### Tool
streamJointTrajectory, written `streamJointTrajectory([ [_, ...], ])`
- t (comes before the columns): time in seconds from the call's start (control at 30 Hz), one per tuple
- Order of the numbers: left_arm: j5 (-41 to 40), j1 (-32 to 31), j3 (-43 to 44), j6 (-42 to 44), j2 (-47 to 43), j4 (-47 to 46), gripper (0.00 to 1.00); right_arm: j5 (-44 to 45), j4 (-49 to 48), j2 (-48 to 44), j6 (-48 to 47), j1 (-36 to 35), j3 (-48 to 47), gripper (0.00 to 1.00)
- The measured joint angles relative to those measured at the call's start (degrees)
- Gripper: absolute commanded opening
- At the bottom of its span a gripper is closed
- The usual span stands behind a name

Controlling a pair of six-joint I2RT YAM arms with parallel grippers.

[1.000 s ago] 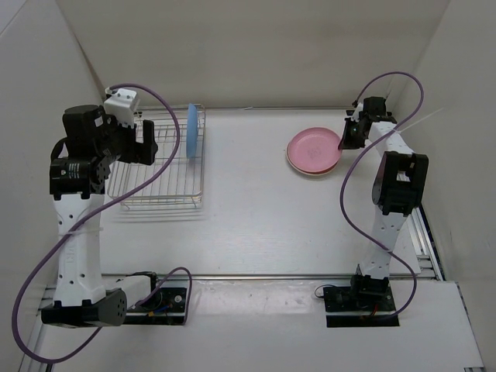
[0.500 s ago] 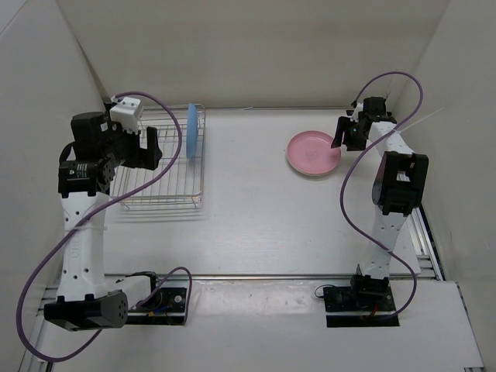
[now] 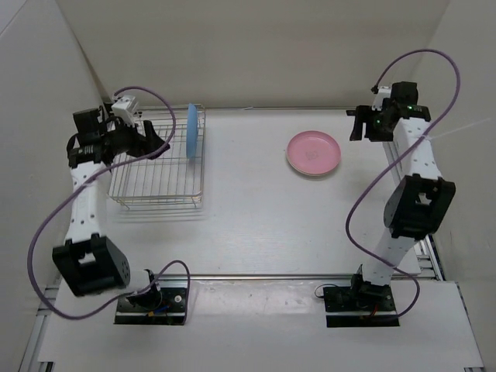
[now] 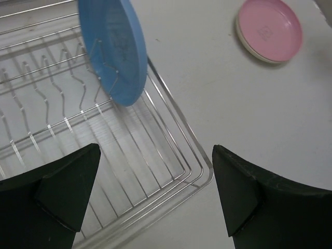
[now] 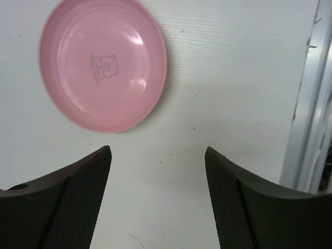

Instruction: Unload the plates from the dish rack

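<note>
I should lower my left gripper toward the right in the top view, onto the light blue plate's rim (image 3: 192,130) (image 4: 141,65), because the plate stands below it on that side.
The dish rack (image 3: 155,174) sits at the left, and the light blue plate (image 3: 191,132) stands upright at its right end. In the left wrist view that blue plate (image 4: 114,52) leans in the rack's wires (image 4: 171,155). My left gripper (image 3: 157,139) hovers open over the rack, empty (image 4: 155,150). The pink plate (image 3: 313,152) lies flat on the table at the right, stacked on a cream plate whose rim (image 4: 248,47) shows beneath it. My right gripper (image 3: 358,126) is open just right of the pink plate (image 5: 104,62), apart from it, with bare table between its fingers (image 5: 157,150).
White walls enclose the table on the left, back and right. A metal rail (image 5: 306,104) runs along the table's right edge near my right gripper. Purple cables (image 3: 46,225) loop from both arms.
My right gripper has opened, let go of the pink plate and pulled back to the right. My left arm has moved down and a little right, its gripper staying open over the rack.
</note>
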State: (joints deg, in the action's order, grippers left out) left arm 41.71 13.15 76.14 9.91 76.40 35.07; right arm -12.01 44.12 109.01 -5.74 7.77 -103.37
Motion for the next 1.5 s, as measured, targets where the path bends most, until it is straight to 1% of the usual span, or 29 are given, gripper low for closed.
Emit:
streamJointTrajectory([
  [0.1, 7.74, 0.44, 4.39, 1.77, 8.74, -1.70, 1.00, -0.76, 2.14, -9.25, -3.65, -0.02, 4.66, 0.76],
  [0.2, 13.14, 0.02, 10.67, 2.99, 18.58, -2.80, 1.00, -1.46, 4.37, -17.05, -6.08, -0.37, 11.04, 0.76],
  [0.3, 16.55, -0.48, 18.27, 3.30, 28.24, -3.30, 1.00, -1.25, 6.01, -19.63, -6.99, -0.94, 14.91, 0.76],
  [0.43, 18.67, -0.94, 24.17, 1.97, 35.67, -4.39, 1.00, -0.98, 6.60, -19.82, -6.78, -1.51, 18.49, 0.76],
  [0.63, 20.26, -3.19, 27.71, -1.20, 40.39, -6.80, 0.99, -0.55, 7.02, -20.61, -6.23, -2.01, 20.50, 0.78],
  [0.73, 20.31, -5.14, 27.98, -2.27, 40.63, -7.50, 0.94, -0.52, 6.91, -21.42, -6.16, -2.23, 20.57, 0.78],
  [0.8, 20.24, -6.23, 28.20, -2.75, 40.63, -8.11, 0.89, -0.55, 6.86, -21.77, -6.03, -2.27, 20.68, 0.78],
  [0.9, 20.24, -7.48, 28.46, -3.34, 40.70, -8.61, 0.86, -0.70, 6.80, -21.79, -5.70, -2.27, 20.79, 0.78],
  [0.97, 20.24, -7.67, 29.03, -3.78, 41.20, -8.98, 0.86, -1.22, 6.56, -21.88, -5.40, -2.27, 21.16, 0.78],
  [1.0, 20.13, -7.63, 29.33, -3.98, 41.51, -9.14, 0.82, -1.46, 6.54, -21.99, -5.27, -2.27, 21.46, 0.78],
  [1.1, 19.78, -7.61, 30.21, -4.66, 42.88, -9.64, 0.78, -1.92, 6.58, -22.10, -5.18, -2.29, 21.90, 0.78],
  [1.13, 19.63, -7.58, 30.64, -4.87, 43.47, -9.77, 0.72, -2.08, 6.56, -22.10, -5.18, -2.29, 21.90, 0.78],
  [1.17, 19.34, -7.52, 30.86, -5.11, 44.15, -9.86, 0.69, -2.10, 6.54, -22.21, -5.18, -2.29, 21.90, 0.78],
  [1.2, 19.12, -7.54, 30.86, -5.35, 44.54, -9.84, 0.69, -2.19, 6.56, -22.34, -5.16, -2.27, 21.92, 0.78],
  [1.23, 18.97, -7.54, 30.86, -5.40, 45.05, -9.84, 0.60, -2.34, 6.56, -22.51, -5.07, -2.27, 21.92, 0.78],
  [1.3, 18.69, -7.54, 30.86, -5.79, 45.66, -9.77, 0.52, -2.75, 6.56, -22.84, -4.96, -2.27, 21.92, 0.78],
  [1.33, 18.64, -7.63, 30.86, -5.90, 45.94, -9.84, 0.44, -2.86, 6.56, -23.06, -4.94, -2.29, 21.92, 0.78],
  [1.37, 18.71, -7.65, 30.86, -6.25, 46.12, -9.79, 0.41, -3.02, 6.56, -23.21, -4.94, -2.29, 21.92, 0.78],
  [1.43, 19.61, -7.76, 30.95, -6.62, 46.18, -9.57, 0.29, -3.19, 6.54, -23.56, -4.94, -2.29, 21.92, 0.78],
  [1.5, 19.93, -7.85, 31.74, -6.91, 46.18, -9.42, 0.20, -3.19, 6.54, -23.69, -4.92, -2.29, 21.92, 0.78],
])
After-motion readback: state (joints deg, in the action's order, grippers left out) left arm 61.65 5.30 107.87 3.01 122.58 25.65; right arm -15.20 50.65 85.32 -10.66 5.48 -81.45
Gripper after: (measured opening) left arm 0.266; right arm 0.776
